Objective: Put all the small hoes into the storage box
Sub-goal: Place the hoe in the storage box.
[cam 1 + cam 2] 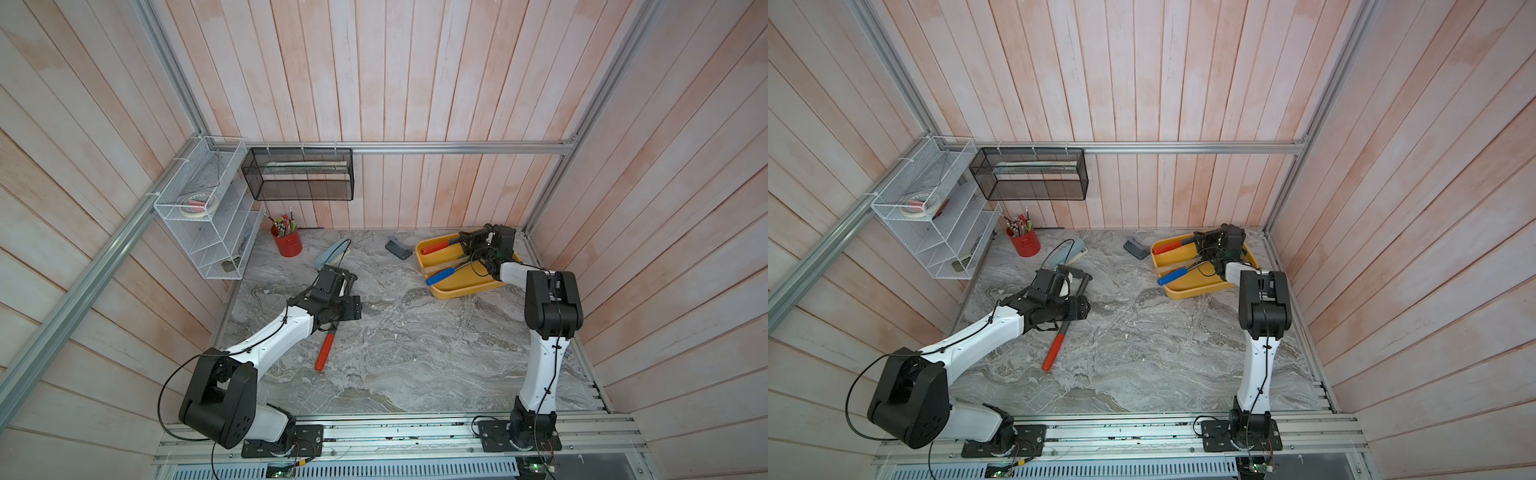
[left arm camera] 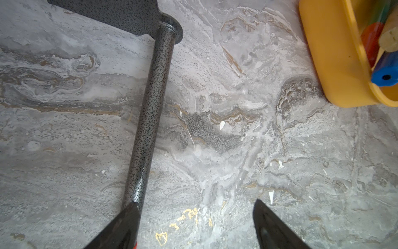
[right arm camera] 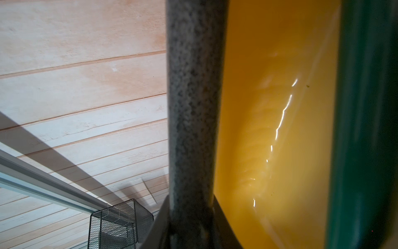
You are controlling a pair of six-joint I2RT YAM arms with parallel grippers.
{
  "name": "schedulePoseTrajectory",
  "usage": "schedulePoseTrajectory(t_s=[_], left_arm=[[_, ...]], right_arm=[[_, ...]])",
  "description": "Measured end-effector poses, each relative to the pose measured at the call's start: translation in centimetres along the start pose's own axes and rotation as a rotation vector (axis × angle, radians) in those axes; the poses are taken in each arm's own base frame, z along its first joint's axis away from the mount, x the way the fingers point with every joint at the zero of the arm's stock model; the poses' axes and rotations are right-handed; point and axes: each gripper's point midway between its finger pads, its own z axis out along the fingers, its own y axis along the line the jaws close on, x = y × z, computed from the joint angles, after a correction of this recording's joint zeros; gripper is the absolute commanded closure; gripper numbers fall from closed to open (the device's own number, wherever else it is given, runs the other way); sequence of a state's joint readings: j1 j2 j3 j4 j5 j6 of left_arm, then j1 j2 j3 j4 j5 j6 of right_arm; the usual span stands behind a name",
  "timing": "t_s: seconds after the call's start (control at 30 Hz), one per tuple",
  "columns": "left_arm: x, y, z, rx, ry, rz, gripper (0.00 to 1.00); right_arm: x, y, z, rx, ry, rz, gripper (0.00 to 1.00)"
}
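Observation:
The box's bottom beside the blue-handled tool (image 1: 440, 276) is below and back of my right gripper, so I will move my right gripper down and back next to release the speckled shaft.
The small hoe (image 1: 325, 352) lies on the marble table with its red handle toward the front. Its speckled grey shaft (image 2: 150, 112) runs up to a flat dark blade. My left gripper (image 2: 195, 204) hangs open over it, one fingertip (image 2: 129, 217) lying over the shaft and nothing between the jaws. The yellow storage box (image 1: 457, 291) stands at the back right, holding a blue-handled tool (image 1: 440, 276) and a second red-handled tool (image 1: 434, 248). My right gripper (image 1: 469, 245) is inside the box, shut on that tool's speckled shaft (image 3: 191, 107); the tool's head is hidden.
A red pen cup (image 1: 286, 243), a light-blue stapler (image 1: 332, 253) and a small grey piece (image 1: 398, 248) sit along the back. A white wire rack (image 1: 208, 216) and a black mesh basket (image 1: 299, 174) hang at the back left corner.

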State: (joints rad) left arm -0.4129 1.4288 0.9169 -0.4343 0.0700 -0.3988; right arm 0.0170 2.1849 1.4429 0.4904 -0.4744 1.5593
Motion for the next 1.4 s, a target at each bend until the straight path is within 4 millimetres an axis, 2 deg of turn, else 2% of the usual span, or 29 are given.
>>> schedulePoseTrajectory(t_s=[0.13,0.4,0.77,1.1,1.4], left_arm=[[0.0,0.1,0.0,-0.003,0.001,0.007,0.15],[0.3,0.6,0.0,-0.031,0.01,0.013,0.15],[0.2,0.5,-0.3,-0.03,0.003,0.014,0.15],[0.1,0.5,-0.3,-0.028,0.001,0.017,0.15],[0.1,0.5,-0.3,-0.028,0.0,0.017,0.15]], right_arm=[[-0.4,-0.1,0.6,0.009,-0.009,-0.014,0.81],[-0.8,0.6,0.9,0.013,-0.017,-0.02,0.81],[-1.0,0.3,0.9,0.017,-0.021,-0.034,0.82],[-1.6,-2.8,-0.9,0.032,-0.028,-0.013,0.81],[-1.5,-2.9,-2.0,-0.004,-0.035,0.009,0.81]])
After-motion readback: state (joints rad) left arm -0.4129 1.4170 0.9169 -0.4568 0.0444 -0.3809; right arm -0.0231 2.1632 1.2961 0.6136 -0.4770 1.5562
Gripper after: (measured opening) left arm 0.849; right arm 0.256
